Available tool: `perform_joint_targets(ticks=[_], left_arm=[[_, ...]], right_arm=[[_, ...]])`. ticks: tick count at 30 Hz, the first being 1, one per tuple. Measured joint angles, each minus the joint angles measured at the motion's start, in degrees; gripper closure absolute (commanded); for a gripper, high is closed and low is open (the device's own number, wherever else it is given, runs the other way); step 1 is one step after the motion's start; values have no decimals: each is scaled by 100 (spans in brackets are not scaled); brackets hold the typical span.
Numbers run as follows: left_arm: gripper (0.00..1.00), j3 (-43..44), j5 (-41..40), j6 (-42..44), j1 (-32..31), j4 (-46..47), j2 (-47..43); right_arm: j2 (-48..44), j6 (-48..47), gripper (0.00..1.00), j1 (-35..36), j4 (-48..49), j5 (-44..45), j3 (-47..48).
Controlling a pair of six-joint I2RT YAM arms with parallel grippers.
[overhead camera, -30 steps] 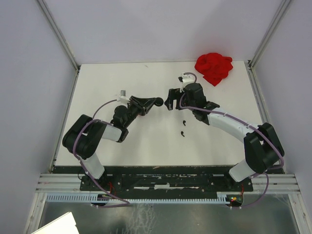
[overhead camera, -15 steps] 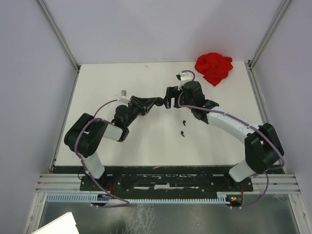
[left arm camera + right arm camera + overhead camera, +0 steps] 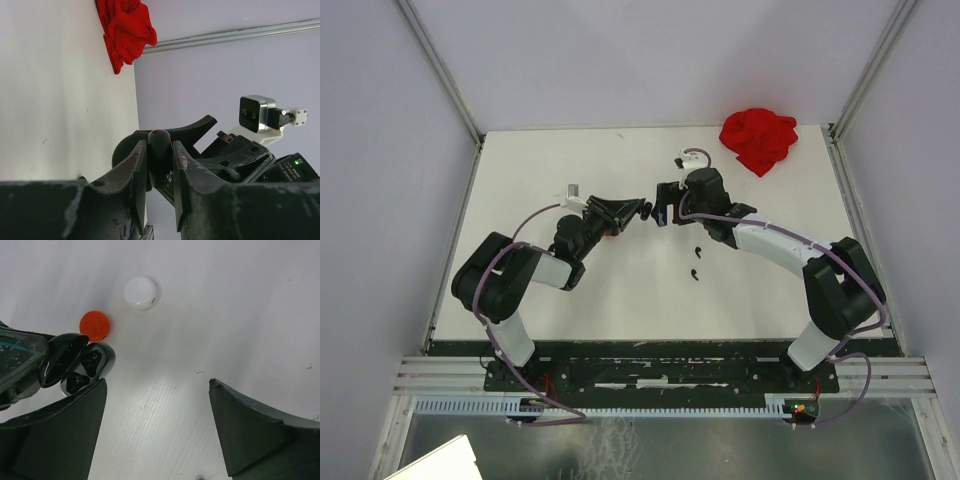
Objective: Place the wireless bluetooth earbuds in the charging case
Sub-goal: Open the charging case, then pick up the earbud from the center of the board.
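Observation:
The farther black earbud lies closer to my right gripper's empty fingers. My right gripper will move back, down and to the right in the top view, onto that earbud.
My left gripper (image 3: 638, 209) is shut on a black charging case (image 3: 160, 150) and holds it above the table, lid open. In the right wrist view the case (image 3: 82, 366) shows at the left edge with two empty wells. My right gripper (image 3: 666, 204) is open and empty, close to the right of the case; its jaws (image 3: 157, 390) stand wide over bare table. Two tiny black earbuds (image 3: 698, 250) (image 3: 694, 275) lie on the table in front of the right gripper. No white or red earbuds show.
A red disc (image 3: 95, 325) and a white disc (image 3: 141, 291) lie on the table beyond the case. A crumpled red cloth (image 3: 758, 140) sits in the back right corner, also in the left wrist view (image 3: 125, 27). Walls bound the table at back and sides.
My right gripper has moved left and a little back, closing the gap to the case held by my left gripper. The left gripper has hardly moved. The two earbuds lie where they were.

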Motion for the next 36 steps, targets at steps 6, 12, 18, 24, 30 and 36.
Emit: perform_joint_targets(ticks=[6, 12, 18, 24, 30, 36], left_arm=[[97, -2, -7, 0, -2, 2, -13], [97, -66, -4, 0, 83, 2, -149], [97, -197, -2, 0, 291, -2, -260], [97, -221, 11, 0, 354, 0, -282], [97, -238, 42, 0, 372, 2, -286], [97, -240, 46, 0, 411, 4, -302]], right_arm=[[52, -20, 9, 2, -46, 48, 9], [50, -188, 16, 11, -535, 378, 42], [192, -299, 27, 11, -1897, 968, 505], [501, -273, 39, 11, -2616, 1292, 671], [820, -175, 44, 11, -2909, 1342, 671], [984, -94, 48, 2, -3029, 1340, 697]])
